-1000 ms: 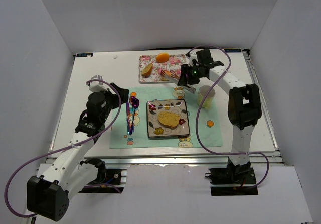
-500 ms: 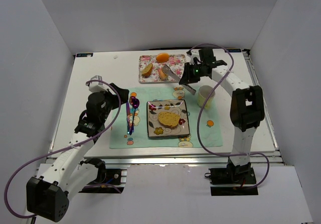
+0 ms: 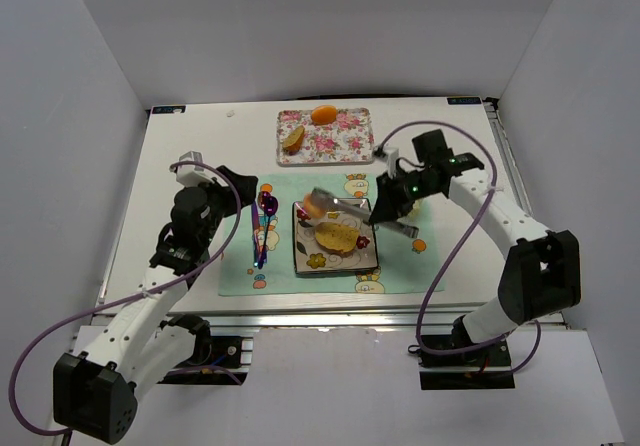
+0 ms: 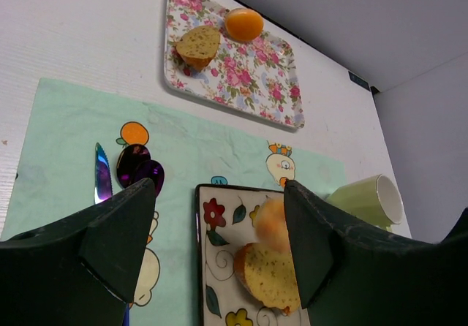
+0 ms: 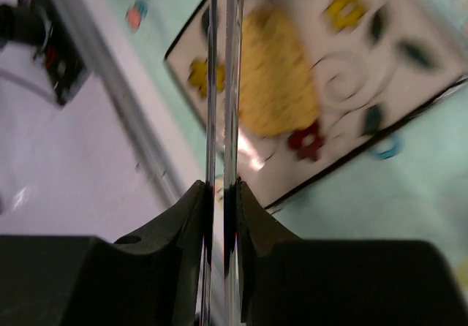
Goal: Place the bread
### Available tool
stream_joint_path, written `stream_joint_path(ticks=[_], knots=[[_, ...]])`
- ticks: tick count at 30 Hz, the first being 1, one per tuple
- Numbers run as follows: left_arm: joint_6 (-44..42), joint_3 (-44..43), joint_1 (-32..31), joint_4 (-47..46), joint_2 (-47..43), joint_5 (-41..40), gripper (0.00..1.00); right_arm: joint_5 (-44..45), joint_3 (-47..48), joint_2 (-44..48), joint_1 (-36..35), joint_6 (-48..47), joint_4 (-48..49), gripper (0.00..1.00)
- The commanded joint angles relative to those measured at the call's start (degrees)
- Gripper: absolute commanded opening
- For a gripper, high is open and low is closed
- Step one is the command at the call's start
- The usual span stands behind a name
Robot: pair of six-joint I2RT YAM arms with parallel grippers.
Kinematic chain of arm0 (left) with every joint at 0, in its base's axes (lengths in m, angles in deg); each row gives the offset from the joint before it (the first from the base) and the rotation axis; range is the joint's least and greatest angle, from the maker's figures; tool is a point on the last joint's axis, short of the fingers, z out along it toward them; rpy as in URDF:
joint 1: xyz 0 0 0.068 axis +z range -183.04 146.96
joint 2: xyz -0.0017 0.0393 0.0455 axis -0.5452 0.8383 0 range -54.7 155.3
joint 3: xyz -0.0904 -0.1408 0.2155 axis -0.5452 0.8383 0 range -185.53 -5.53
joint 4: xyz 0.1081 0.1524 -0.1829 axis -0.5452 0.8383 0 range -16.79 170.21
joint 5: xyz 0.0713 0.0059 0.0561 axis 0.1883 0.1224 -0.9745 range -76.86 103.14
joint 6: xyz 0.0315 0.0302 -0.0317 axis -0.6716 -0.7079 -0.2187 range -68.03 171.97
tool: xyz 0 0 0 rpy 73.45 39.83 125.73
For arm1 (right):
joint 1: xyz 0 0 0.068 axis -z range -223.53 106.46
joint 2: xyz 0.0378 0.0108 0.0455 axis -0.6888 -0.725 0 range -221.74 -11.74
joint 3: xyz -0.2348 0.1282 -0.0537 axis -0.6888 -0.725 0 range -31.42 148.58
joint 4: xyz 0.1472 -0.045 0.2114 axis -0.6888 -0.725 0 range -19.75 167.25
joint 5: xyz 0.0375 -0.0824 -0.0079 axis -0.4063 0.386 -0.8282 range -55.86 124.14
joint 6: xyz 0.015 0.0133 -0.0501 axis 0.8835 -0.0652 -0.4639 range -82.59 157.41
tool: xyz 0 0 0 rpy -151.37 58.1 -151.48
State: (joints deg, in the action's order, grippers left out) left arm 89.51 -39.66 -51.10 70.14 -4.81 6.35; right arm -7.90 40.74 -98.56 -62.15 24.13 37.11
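Observation:
I will next move my right gripper back, lower the tongs (image 3: 350,206) toward the bare plate (image 3: 304,233) beside the lying slice's end and open them to release the bread, as the bread still hovers.
My right gripper (image 3: 388,206) is shut on metal tongs (image 3: 350,206). The tongs pinch a blurred golden bread slice (image 3: 318,202) just above the far left part of the square floral plate (image 3: 300,258). A larger golden slice (image 3: 337,236) lies on that plate. In the left wrist view the held bread (image 4: 272,220) hovers over the lying slice (image 4: 274,275). In the right wrist view the pads (image 5: 197,194) squeeze the tongs (image 5: 223,85) above the plate (image 5: 409,70). My left gripper (image 4: 219,194) is open and empty, left of the plate.
A floral tray (image 3: 340,136) at the back holds a wedge-shaped slice (image 3: 293,138) and an orange ball (image 3: 322,114). A purple spoon and a knife (image 3: 262,226) lie on the green mat (image 3: 240,266). A pale green cup (image 4: 365,202) stands right of the plate.
My right arm has swung from the floral tray toward me, carrying the tongs and the bread slice to above the square plate. The left arm has not moved.

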Motion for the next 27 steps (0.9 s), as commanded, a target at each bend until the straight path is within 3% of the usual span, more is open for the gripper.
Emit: stream_joint_path(ticks=[1, 11, 16, 21, 27], knots=[[0.8, 1.8, 0.3, -1.9, -1.4, 1.3, 0.80, -5.1, -4.1, 2.3, -3.2, -5.9, -5.0, 0.03], [0.9, 2.2, 0.4, -0.2, -3.7, 0.7, 0.80, -0.3, -3.0, -1.8, -6.9, -4.5, -2.7, 0.10], [1.7, 3.3, 0.3, 0.2, -5.5, -0.1, 0.80, 4.1, -2.6, -4.3, -6.9, -2.6, -0.4, 0.21], [1.0, 2.5, 0.3, 1.4, -5.0, 0.1, 0.80, 3.8, -0.9, -5.6, -7.3, -2.4, 0.3, 0.37], [0.9, 1.8, 0.3, 0.5, -3.7, 0.5, 0.80, 3.3, 0.2, -4.4, -7.2, -2.6, 0.5, 0.50]])
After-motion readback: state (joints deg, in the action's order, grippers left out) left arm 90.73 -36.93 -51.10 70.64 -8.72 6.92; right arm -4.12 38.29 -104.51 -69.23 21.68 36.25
